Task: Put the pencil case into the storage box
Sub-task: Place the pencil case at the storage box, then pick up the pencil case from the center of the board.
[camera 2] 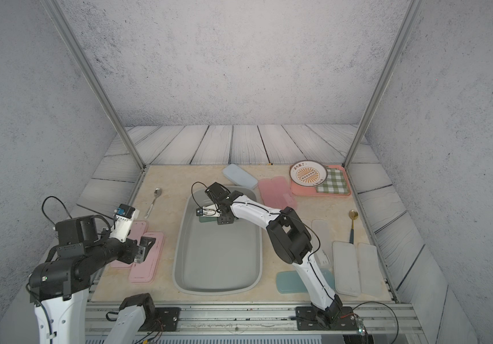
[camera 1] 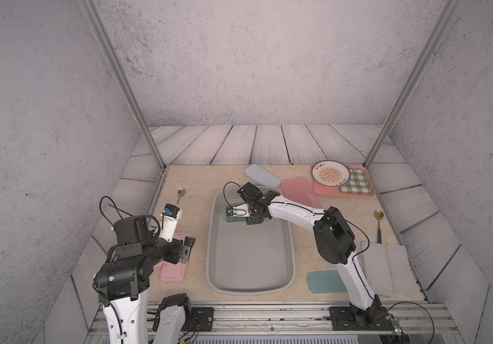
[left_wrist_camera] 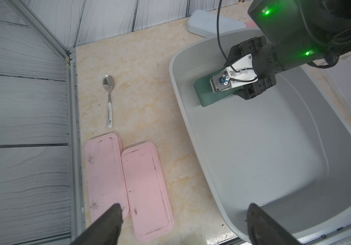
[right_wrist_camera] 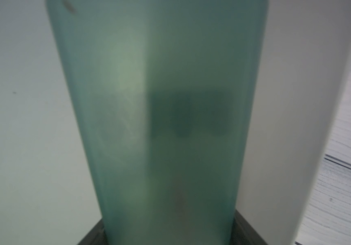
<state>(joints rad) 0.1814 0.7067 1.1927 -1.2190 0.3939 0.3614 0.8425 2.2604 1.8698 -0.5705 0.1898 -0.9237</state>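
I will next move my right gripper down to the bottom at the box's far end, just below it, and let go of the pencil case, which is already within the box's sides.
The storage box (camera 1: 209, 253) is a large light-grey tub in the middle of the table, seen in both top views (camera 2: 176, 262) and in the left wrist view (left_wrist_camera: 176, 84). My right gripper (camera 1: 243, 216) reaches into its far end, shut on a dark green pencil case (camera 1: 231, 219). In the right wrist view the case (right_wrist_camera: 159, 106) fills the frame, with a black jaw against each side and the box wall (right_wrist_camera: 287, 106) beside it. The case (left_wrist_camera: 204, 93) sits low, near the box's far left wall. My left gripper (left_wrist_camera: 185, 210) hangs open and empty by the box's near left corner.
Two pink cases (camera 1: 175, 268) lie left of the box, with a spoon (camera 1: 180, 195) beyond them. Behind the box are a pale blue case (camera 1: 261, 175), an open pink case (camera 1: 298, 190) and a salmon tray (camera 1: 358, 193). At the right lie a gold spoon (camera 1: 378, 220), a teal case (camera 1: 325, 281) and an open white case (camera 1: 385, 268).
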